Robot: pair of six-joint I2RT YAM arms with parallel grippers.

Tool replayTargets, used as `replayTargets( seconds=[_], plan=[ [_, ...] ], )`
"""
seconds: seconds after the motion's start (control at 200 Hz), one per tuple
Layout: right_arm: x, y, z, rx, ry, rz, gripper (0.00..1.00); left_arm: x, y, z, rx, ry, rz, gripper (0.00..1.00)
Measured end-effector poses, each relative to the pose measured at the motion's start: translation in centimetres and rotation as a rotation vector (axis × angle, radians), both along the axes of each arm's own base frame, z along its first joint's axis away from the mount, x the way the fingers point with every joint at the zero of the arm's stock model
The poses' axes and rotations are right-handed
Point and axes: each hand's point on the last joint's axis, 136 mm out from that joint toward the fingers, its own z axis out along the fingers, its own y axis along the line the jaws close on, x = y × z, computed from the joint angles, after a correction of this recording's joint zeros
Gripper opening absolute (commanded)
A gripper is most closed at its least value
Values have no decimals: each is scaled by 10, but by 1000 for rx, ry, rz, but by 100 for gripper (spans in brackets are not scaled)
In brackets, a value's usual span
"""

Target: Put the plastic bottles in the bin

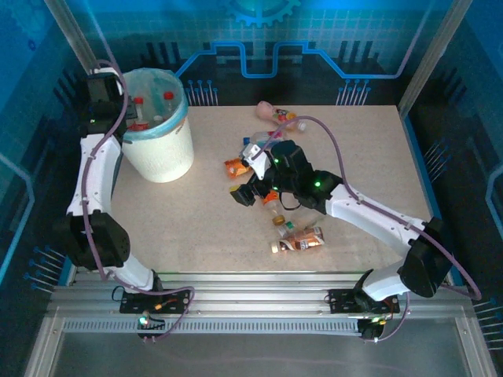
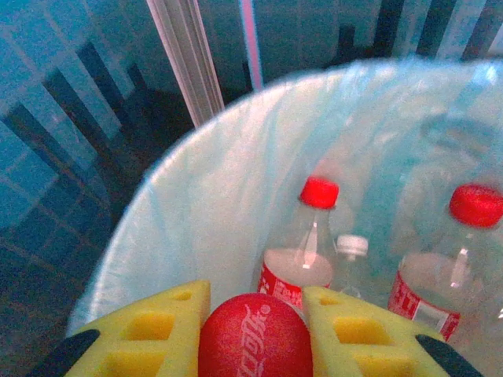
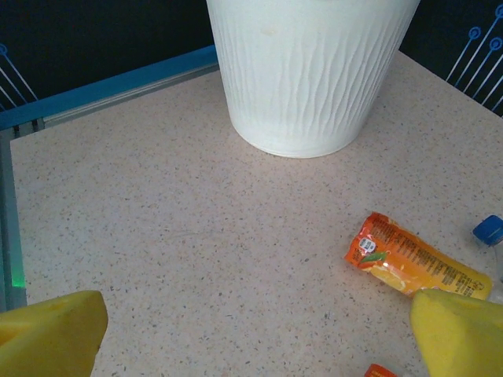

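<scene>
My left gripper lowers the bottle hanging inside the bin's lined rim toward the standing red-capped bottles next, then releases the red cap there.
My left gripper (image 2: 255, 334) is shut on the red cap of a plastic bottle (image 2: 255, 349) and holds it over the bin (image 2: 212, 181). The bin is a white bucket (image 1: 161, 149) with a light-blue liner, and inside it stand two red-capped bottles (image 2: 302, 263) (image 2: 452, 271) and a white-capped one (image 2: 351, 247). Seen from above, that gripper (image 1: 106, 88) hangs at the bin's far-left rim. My right gripper (image 3: 255, 345) stands wide open high over the table, its jaws empty. An orange-labelled bottle (image 3: 413, 259) lies just right of it.
More bottles lie around the right arm: a pink one (image 1: 266, 109) at the back, a brown-labelled one (image 1: 299, 239) in front, an orange one (image 1: 236, 166). A clear bottle with a blue cap (image 3: 488, 229) rests by the orange bottle. Bare table separates the bin (image 3: 306, 78) from the right gripper.
</scene>
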Motion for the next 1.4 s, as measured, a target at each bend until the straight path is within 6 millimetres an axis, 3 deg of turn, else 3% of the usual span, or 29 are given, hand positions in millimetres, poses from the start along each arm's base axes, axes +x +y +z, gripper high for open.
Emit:
replayTargets(
  seconds=[0.105,0.285,0.335,0.425,0.525,0.625,0.79,0.905,1.015,1.116,1.401],
  plan=[
    [1,1,-3,-10,6,2,100,3,1,-19,-20,36,-2,0],
    [2,1,-4,-11,7,1,100,8,6,-35,-76,51,0,1],
    [2,1,-4,-14,7,2,100,9,8,-35,-86,46,6,11],
    [2,1,-4,-18,6,4,100,10,8,-33,-101,40,3,49],
    [2,1,-5,-19,6,5,100,12,6,-30,-135,34,-1,56],
    [1,1,-4,-18,5,4,100,13,3,-15,-165,6,-6,57],
    [0,-1,4,-6,-7,4,100,11,-1,32,-185,-106,-12,56],
    [-2,-2,9,3,-16,4,100,-1,-6,58,-185,-164,-23,40],
    [-2,-2,9,3,-16,3,100,-5,-9,69,-181,-181,-39,23],
    [-2,-2,9,4,-15,4,100,-1,-9,60,-181,-146,-47,17],
    [-1,-2,6,1,-8,3,100,45,2,-15,-226,71,-38,17]
  ],
)
